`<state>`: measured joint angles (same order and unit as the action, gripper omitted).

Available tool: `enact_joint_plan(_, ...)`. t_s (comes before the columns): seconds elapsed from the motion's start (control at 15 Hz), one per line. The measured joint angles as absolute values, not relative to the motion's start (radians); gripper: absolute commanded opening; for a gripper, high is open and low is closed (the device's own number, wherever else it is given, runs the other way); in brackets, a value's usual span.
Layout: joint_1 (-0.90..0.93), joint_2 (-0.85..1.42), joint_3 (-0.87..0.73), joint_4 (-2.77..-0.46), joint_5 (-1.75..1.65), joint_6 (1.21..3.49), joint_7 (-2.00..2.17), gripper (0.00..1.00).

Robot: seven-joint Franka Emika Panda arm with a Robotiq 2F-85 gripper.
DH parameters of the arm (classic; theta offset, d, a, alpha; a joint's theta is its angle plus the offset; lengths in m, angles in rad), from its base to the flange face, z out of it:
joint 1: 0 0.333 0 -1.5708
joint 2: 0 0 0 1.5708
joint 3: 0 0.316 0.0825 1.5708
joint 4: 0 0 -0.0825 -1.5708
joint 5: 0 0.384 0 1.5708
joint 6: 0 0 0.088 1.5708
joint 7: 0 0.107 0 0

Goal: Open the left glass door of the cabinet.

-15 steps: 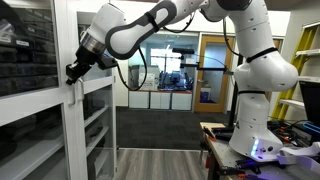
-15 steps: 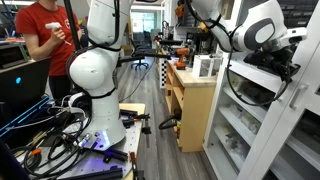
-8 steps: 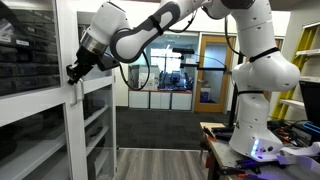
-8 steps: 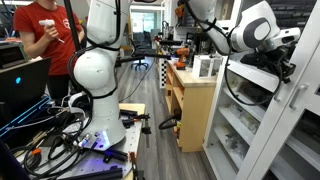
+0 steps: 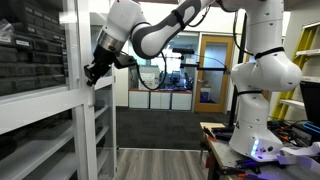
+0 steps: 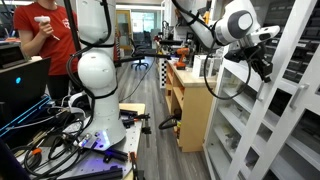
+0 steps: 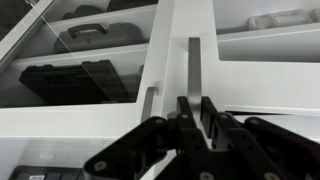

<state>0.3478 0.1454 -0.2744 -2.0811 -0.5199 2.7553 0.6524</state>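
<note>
The door is only slightly open, so my gripper will next pull the door's handle back over the clear floor between the door and my base, and then let go.
The left glass door has a white frame, and dark bins show through its glass. It stands swung a little out from the tall white cabinet. In an exterior view the door hangs at an angle in front of the cabinet shelves. My gripper is at the door's edge at mid height. In the wrist view the gripper is shut on the slim vertical grey handle. The twin door's handle is just beside it.
My arm's white base stands on a stand with cables on top. A wooden counter is beside the cabinet. A person in a red shirt stands behind. A wood-framed glass door and low white cupboards are down the hall.
My gripper has pulled away from the cabinet with the handle in it. The left glass door has swung outward with it.
</note>
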Motion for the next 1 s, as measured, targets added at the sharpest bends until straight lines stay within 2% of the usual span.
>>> enact_joint_plan(0.27,0.374,0.056,-0.266,-2.162,-0.581,2.675,0.771,0.05)
enact_joint_plan(0.67,0.237,-0.04,-0.065,-2.232,-0.601,2.532,0.882,0.05)
enact_joint_plan(1.0,0.175,-0.094,0.03,-2.284,-0.6,2.49,0.944,0.05)
